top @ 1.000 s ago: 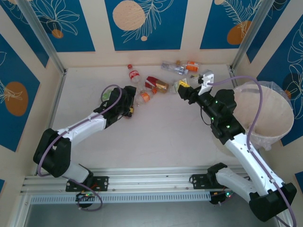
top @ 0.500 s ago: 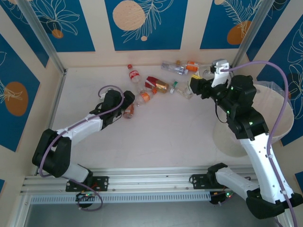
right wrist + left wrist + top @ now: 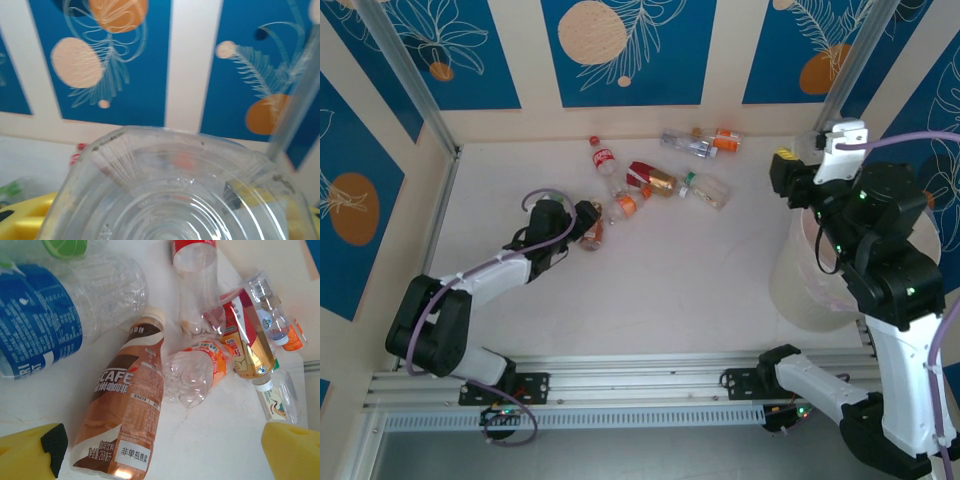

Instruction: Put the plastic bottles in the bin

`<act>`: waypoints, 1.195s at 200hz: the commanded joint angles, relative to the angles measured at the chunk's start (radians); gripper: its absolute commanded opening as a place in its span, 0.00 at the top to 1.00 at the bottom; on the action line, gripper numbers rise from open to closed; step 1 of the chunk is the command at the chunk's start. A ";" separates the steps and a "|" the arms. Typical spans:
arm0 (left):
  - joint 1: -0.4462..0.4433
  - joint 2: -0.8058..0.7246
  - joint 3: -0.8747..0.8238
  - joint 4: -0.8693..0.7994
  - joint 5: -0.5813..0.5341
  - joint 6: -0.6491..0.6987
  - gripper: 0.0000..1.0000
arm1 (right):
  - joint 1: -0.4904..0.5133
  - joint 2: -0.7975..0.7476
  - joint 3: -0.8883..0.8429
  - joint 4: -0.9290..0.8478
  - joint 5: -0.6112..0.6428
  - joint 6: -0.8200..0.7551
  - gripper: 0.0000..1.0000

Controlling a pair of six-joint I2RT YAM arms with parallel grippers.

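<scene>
My right gripper draws back and down next, tilts into the bin's opening and releases the bottle, since the bin's opening is below and back of it.
Several plastic bottles lie at the table's back: a red-capped one, a crushed red-and-yellow one, an orange-labelled one and a green-capped one. My left gripper is open low over the table. A brown coffee bottle lies between its yellow fingers, nearer the left one, untouched by the right one. My right gripper is raised over the left rim of the pale bin. It is shut on a clear bottle, whose base faces the camera.
Two more bottles lie by the back wall. A large blue-labelled bottle sits beside the brown one. The right arm covers much of the bin. Metal posts stand at the back corners.
The right arm rose and swung right from the bottle pile to the bin's left rim, carrying the clear bottle. The left gripper drew back toward the near left, staying by the brown bottle.
</scene>
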 commanded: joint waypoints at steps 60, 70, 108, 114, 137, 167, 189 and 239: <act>0.014 0.017 0.002 0.085 0.076 0.081 0.00 | -0.026 -0.022 -0.024 -0.100 0.695 -0.127 0.60; 0.014 0.028 0.027 0.064 0.108 0.088 0.00 | -0.081 -0.006 -0.045 -0.127 0.686 -0.082 0.60; 0.014 0.050 0.066 0.058 0.187 0.128 0.00 | -0.383 0.006 -0.062 -0.208 0.467 0.072 0.61; 0.015 0.050 0.062 0.065 0.188 0.129 0.00 | -0.419 0.022 -0.062 -0.244 0.452 0.097 0.61; 0.015 0.048 0.059 0.074 0.191 0.128 0.00 | -0.571 0.080 -0.096 -0.369 0.405 0.187 0.59; 0.014 0.046 0.078 0.055 0.213 0.130 0.00 | -0.675 0.064 -0.235 -0.260 0.346 0.181 0.59; 0.015 0.043 0.090 0.026 0.214 0.132 0.00 | -0.714 0.087 -0.262 -0.256 0.310 0.211 0.57; 0.015 0.050 0.100 0.013 0.218 0.089 0.00 | -0.771 0.166 -0.355 -0.244 0.261 0.281 0.47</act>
